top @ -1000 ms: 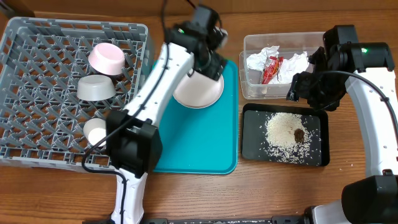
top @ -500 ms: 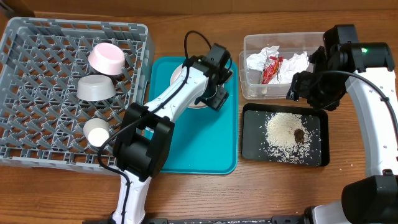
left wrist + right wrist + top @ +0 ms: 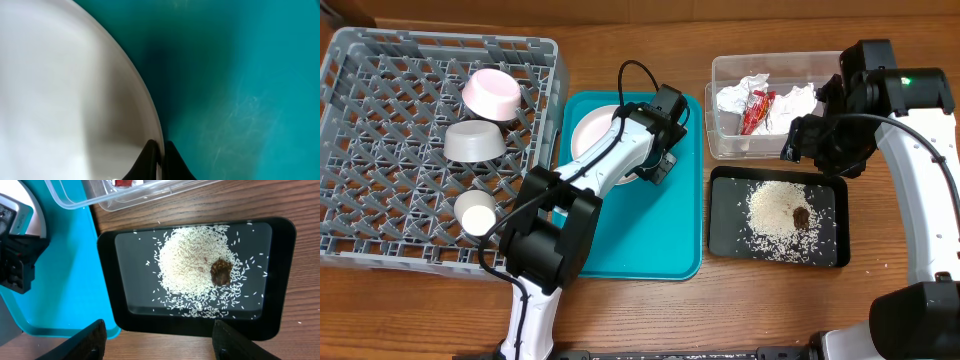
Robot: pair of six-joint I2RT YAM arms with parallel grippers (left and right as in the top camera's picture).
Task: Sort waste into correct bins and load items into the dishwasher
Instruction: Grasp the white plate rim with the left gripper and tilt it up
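Note:
The gap beside the pinkish bowl is empty, so my left gripper will next lift the plate, turn it upright over the dish rack (image 3: 380,60) and lower it into that gap.
The round white plate (image 3: 591,136) lies on the teal serving tray (image 3: 650,235). My left gripper (image 3: 656,160) is shut on the plate's right rim; in the left wrist view its gripper (image 3: 161,157) pinches the thin edge of the plate (image 3: 65,90). The grey dish rack (image 3: 380,60) holds a pinkish bowl (image 3: 492,93), a grey bowl (image 3: 473,141) and a small white cup (image 3: 474,212). The clear tub (image 3: 722,140) contains crumpled napkin (image 3: 742,94) and a red wrapper (image 3: 756,110). Rice (image 3: 192,270) and a brown scrap (image 3: 220,271) lie in the black tray (image 3: 200,325). My right gripper (image 3: 162,347) hangs open above that tray's far edge.
The teal tray (image 3: 65,280) lies directly left of the black tray (image 3: 826,250), with the left arm's black wrist (image 3: 17,255) over it. The rack fills the table's left side. Bare wood (image 3: 770,310) runs along the front.
My left arm has come down from high above the teal tray to the plate's right rim, and its jaws have shut on that rim. The right arm has not moved.

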